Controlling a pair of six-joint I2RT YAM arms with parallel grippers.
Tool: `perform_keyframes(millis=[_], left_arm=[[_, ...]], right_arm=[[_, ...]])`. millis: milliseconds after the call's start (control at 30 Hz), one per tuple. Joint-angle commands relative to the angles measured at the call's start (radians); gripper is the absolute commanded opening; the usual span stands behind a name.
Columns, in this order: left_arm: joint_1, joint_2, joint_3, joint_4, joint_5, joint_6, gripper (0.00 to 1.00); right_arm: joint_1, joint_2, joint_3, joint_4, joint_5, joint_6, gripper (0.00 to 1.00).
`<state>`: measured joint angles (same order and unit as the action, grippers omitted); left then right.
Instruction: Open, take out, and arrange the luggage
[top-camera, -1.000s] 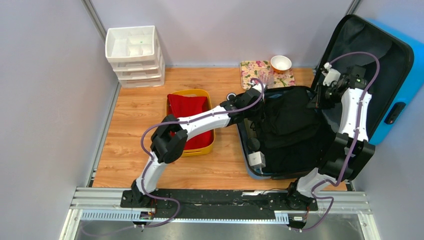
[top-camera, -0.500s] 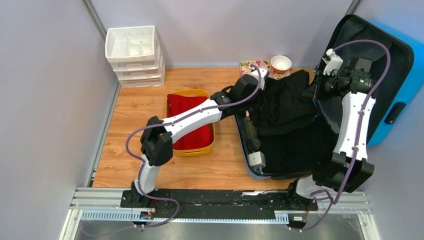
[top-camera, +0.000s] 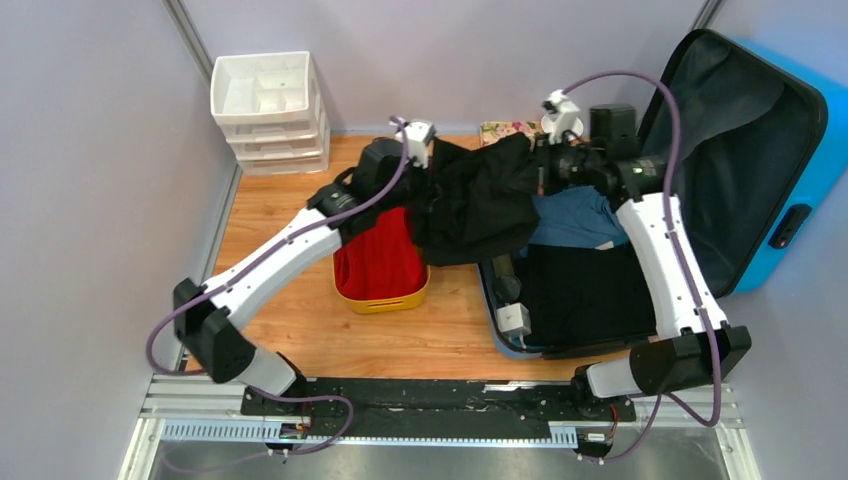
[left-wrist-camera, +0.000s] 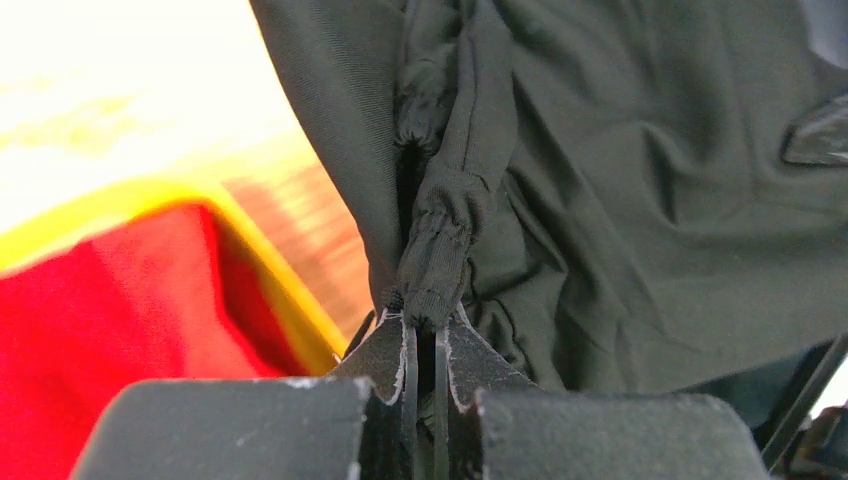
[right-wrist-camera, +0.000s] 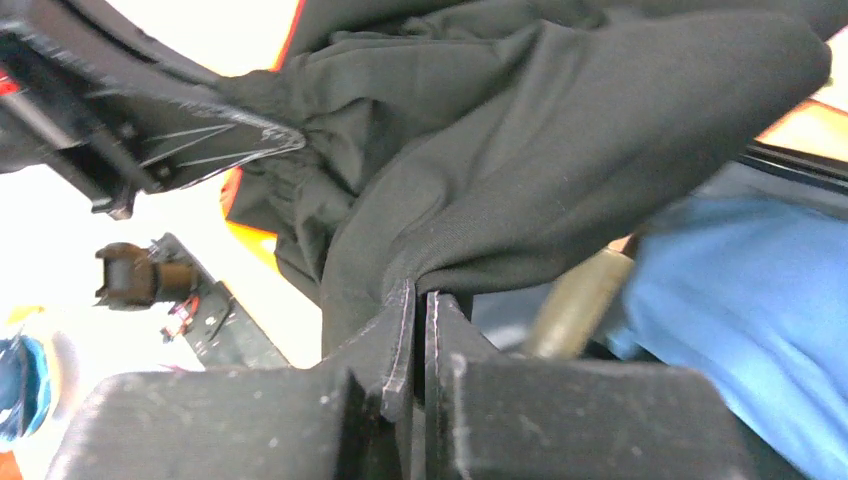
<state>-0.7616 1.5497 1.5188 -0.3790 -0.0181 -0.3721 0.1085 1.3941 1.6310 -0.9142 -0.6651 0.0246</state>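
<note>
The black garment (top-camera: 480, 205) goes down left in the top view over the yellow tub (top-camera: 390, 300) next, where my left gripper releases it, as a red cloth already lies there.
The blue suitcase (top-camera: 800, 170) stands open at the right, its lid up against the wall and its base on the table. A blue garment (top-camera: 575, 222) and dark clothes (top-camera: 580, 295) lie in the base. My left gripper (top-camera: 428, 160) and right gripper (top-camera: 535, 165) are both shut on a black garment (top-camera: 480, 205) and hold it stretched in the air between the suitcase and the yellow tub (top-camera: 390, 300). In the left wrist view the left gripper (left-wrist-camera: 425, 325) pinches a gathered hem of the garment (left-wrist-camera: 640, 200). In the right wrist view the right gripper (right-wrist-camera: 420, 300) pinches a fold of it (right-wrist-camera: 520, 180).
The yellow tub holds a red cloth (top-camera: 380, 262). A white drawer unit (top-camera: 268, 110) stands at the back left. A floral mat (top-camera: 505, 130) and a bowl are partly hidden behind the garment and arms at the back wall. A small white box (top-camera: 513, 318) sits at the suitcase's front corner.
Both grippers lifted the black garment out of the suitcase and carried it left and up toward the tub. The blue garment beneath is now uncovered.
</note>
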Motion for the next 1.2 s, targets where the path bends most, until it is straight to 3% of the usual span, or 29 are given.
perform_keyframes(millis=[0, 133, 367, 767, 1000, 1167], left_arm=[[0.077, -0.181, -0.143, -0.052, 0.004, 0.022, 0.00], [0.142, -0.302, -0.291, -0.081, -0.028, 0.045, 0.00], [0.280, -0.344, -0.404, -0.126, -0.056, 0.107, 0.00], [0.462, -0.280, -0.632, -0.012, -0.013, 0.142, 0.00], [0.466, -0.179, -0.674, 0.067, 0.050, 0.145, 0.00], [0.466, -0.128, -0.657, 0.058, 0.036, 0.156, 0.00]], right_arm=[[0.196, 0.040, -0.010, 0.196, 0.031, 0.130, 0.00], [0.351, 0.137, 0.027, 0.248, 0.064, 0.147, 0.00], [0.555, 0.322, 0.073, 0.379, 0.165, 0.178, 0.00], [0.632, 0.615, 0.073, 0.393, 0.331, 0.164, 0.00], [0.666, 0.729, 0.085, 0.339, 0.464, 0.163, 0.00], [0.669, 0.758, 0.116, 0.278, 0.423, 0.160, 0.00]])
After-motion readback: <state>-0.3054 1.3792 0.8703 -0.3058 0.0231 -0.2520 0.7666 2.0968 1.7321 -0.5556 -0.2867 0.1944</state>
